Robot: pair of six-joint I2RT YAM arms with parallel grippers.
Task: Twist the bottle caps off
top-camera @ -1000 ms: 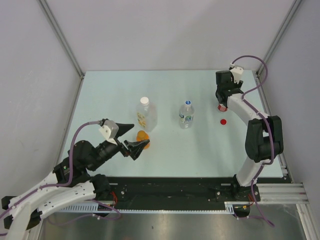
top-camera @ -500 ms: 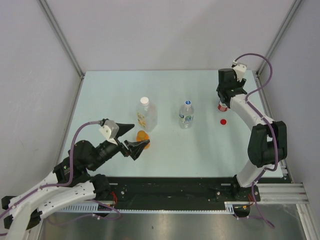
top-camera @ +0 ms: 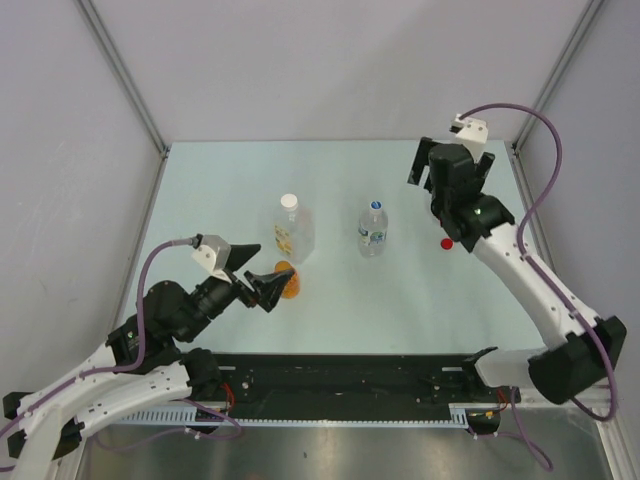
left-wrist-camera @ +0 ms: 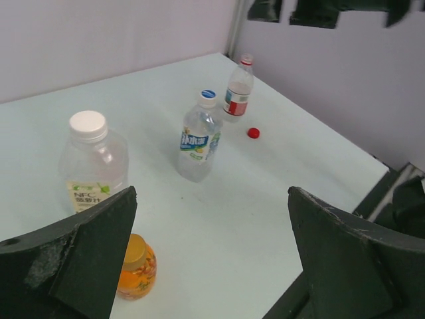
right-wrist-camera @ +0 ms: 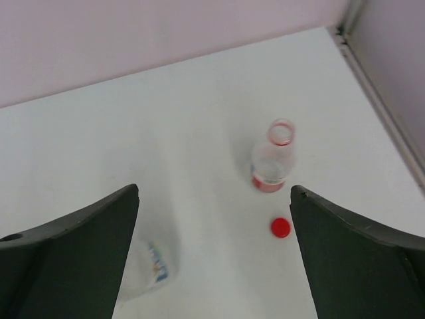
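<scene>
The red cap is already lying loose, so I will next move my right gripper over the blue-labelled bottle and then lower it around its cap [top-camera: 376,206].
The red bottle cap [right-wrist-camera: 281,228] lies loose on the table beside the small red-labelled bottle [right-wrist-camera: 272,159], whose neck stands bare. That bottle [left-wrist-camera: 238,90] and cap [left-wrist-camera: 253,133] also show in the left wrist view. The arm hides the bottle from above; the red cap [top-camera: 447,243] shows. My right gripper [right-wrist-camera: 214,252] hovers open above them, holding nothing. The blue cap [left-wrist-camera: 208,94] sits on the blue-labelled bottle [top-camera: 372,230]. The white cap [top-camera: 289,201] sits on the large bottle [left-wrist-camera: 93,166]. My left gripper [top-camera: 265,272] is open and empty, just near of the large bottle.
A small orange bottle [left-wrist-camera: 136,269] with a yellow lid stands right by my left gripper's left finger; the orange bottle [top-camera: 287,280] shows from above too. Grey walls and metal posts close the table on three sides.
My right gripper has opened, let go of the red-labelled bottle and risen, swinging toward the table's middle. The left gripper has lifted slightly.
</scene>
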